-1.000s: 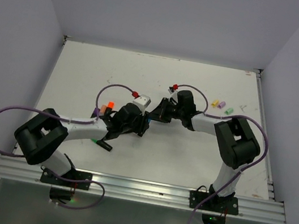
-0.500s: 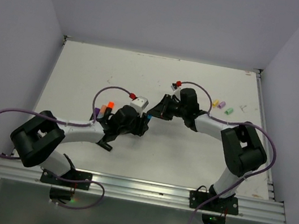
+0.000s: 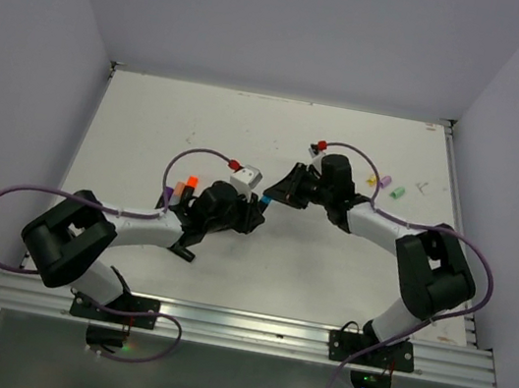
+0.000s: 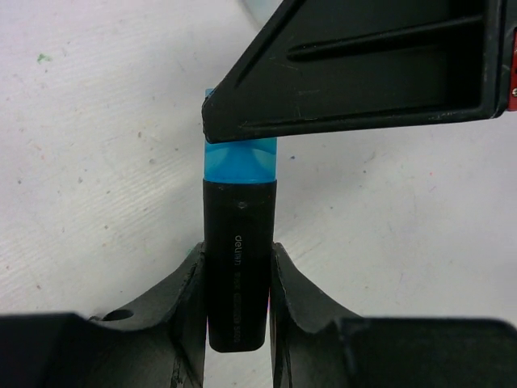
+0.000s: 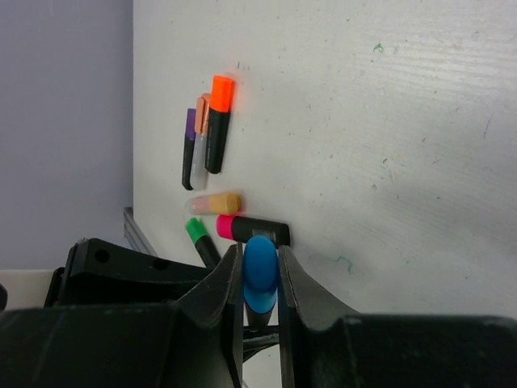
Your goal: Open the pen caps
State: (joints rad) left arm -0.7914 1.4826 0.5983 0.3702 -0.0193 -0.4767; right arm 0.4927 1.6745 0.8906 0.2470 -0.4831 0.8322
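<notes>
I should move my left gripper outward, to the right in the top view, and down to let go of the black body of the pen on the tabletop, because the body of the pen is in the air.
A black-barrelled pen with a blue cap is held in the air between both grippers. My left gripper is shut on the black barrel. My right gripper is shut on the blue cap, and one of its fingers covers the cap's far end in the left wrist view. The cap sits against the barrel's end. From above, the blue cap shows between the left gripper and the right gripper near the table's middle.
Other pens lie on the table beyond the left arm: an orange-capped one, a purple one, a pale yellow one, a pink-ended one and a green-ended one. Loose caps lie at the back right.
My right gripper has shifted slightly toward the back of the table and to the right. The right arm has swung outward to the right. The blue cap now shows between the grippers.
</notes>
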